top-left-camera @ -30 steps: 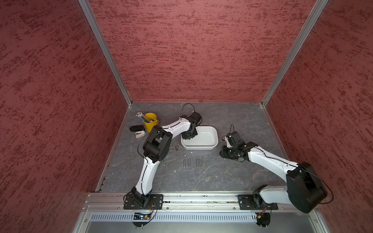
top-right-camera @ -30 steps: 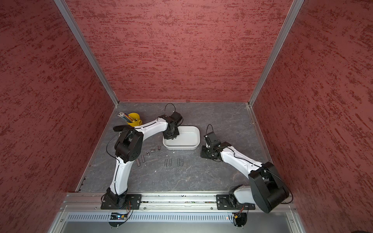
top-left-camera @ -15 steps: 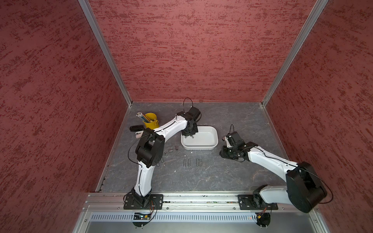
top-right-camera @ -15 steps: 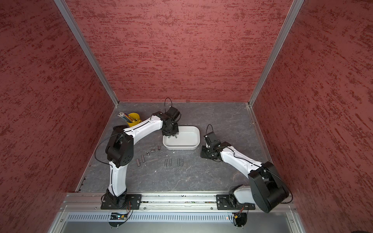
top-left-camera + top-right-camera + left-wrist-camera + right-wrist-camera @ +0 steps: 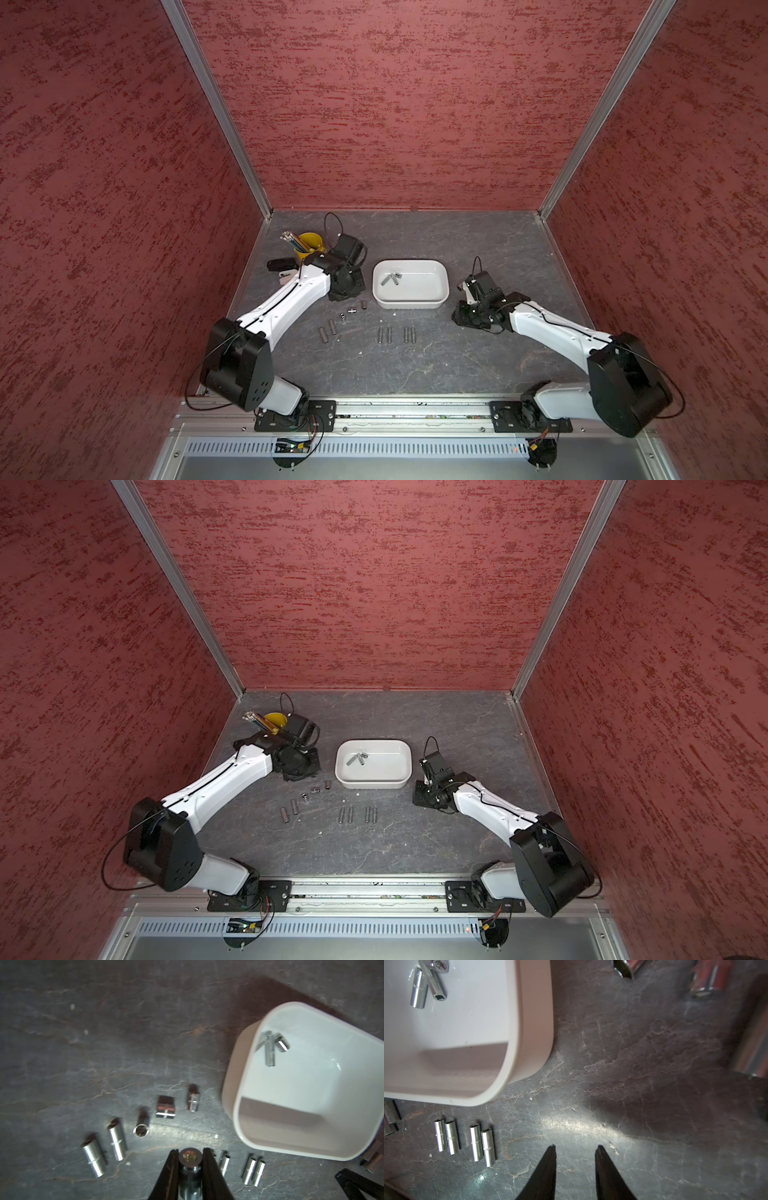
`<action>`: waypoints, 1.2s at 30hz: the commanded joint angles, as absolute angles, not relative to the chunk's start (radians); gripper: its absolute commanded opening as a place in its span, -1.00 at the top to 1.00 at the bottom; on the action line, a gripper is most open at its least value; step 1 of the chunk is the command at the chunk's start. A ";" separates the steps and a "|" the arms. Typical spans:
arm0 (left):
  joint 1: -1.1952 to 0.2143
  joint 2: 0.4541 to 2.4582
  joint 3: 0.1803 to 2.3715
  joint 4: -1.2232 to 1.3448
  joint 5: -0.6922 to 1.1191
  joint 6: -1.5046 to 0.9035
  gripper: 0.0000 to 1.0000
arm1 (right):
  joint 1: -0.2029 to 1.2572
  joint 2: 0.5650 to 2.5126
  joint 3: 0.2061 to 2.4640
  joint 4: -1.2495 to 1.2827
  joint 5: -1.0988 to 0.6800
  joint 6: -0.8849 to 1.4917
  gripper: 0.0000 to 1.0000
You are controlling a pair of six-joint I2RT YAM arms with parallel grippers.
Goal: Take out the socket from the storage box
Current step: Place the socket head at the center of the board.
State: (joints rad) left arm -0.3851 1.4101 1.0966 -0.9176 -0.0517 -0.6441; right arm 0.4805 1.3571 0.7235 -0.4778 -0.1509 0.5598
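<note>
Next, my left gripper moves back toward the base and down to release the socket, as the table [image 5: 66, 1164] beside the larger pair is bare down there.
The white storage box [image 5: 409, 304] [image 5: 371, 783] sits mid-table with a small cluster of sockets [image 5: 390, 279] [image 5: 356, 759] in its far left corner, also seen in the wrist views [image 5: 270, 1049] [image 5: 425, 985]. My left gripper [image 5: 190, 1152] [image 5: 344, 293] hangs left of the box, outside it, above the table. It is shut on a chrome socket [image 5: 190, 1158], whose round end faces the camera. My right gripper [image 5: 575, 1147] [image 5: 465, 318] is open and holds nothing, low over bare table right of the box [image 5: 529, 1022].
Several loose sockets lie on the table in front of the box: two pairs [image 5: 397, 334] [image 5: 465, 1142], a larger pair [image 5: 328, 331] [image 5: 104, 1151] and a few short ones [image 5: 353, 309] [image 5: 165, 1107]. A yellow pencil cup [image 5: 309, 243] stands at the back left.
My left gripper has drawn back from over the box's left end to the table left of it, carrying the socket. The right arm has not moved.
</note>
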 commanded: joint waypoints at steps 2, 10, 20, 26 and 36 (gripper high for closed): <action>-0.297 1.286 0.949 -0.950 -0.138 -0.704 0.92 | 0.472 1.364 0.726 -0.458 -0.163 0.548 0.31; -0.190 1.200 0.707 -0.899 -0.183 -0.781 0.86 | 0.471 1.362 0.723 -0.452 -0.170 0.543 0.31; -0.163 1.259 0.635 -0.826 -0.190 -0.780 0.82 | 0.465 1.357 0.715 -0.446 -0.180 0.539 0.30; -0.137 1.303 0.641 -0.805 -0.145 -0.754 0.67 | 0.465 1.357 0.712 -0.443 -0.186 0.535 0.30; -0.132 1.318 0.644 -0.804 -0.140 -0.748 0.46 | 0.460 1.357 0.712 -0.439 -0.194 0.534 0.29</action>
State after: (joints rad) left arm -0.1394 1.3220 0.6422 -0.8143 -0.1467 -0.7540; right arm 0.4736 1.3582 0.7231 -0.4667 -0.1810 0.5449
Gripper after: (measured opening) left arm 0.268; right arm 0.356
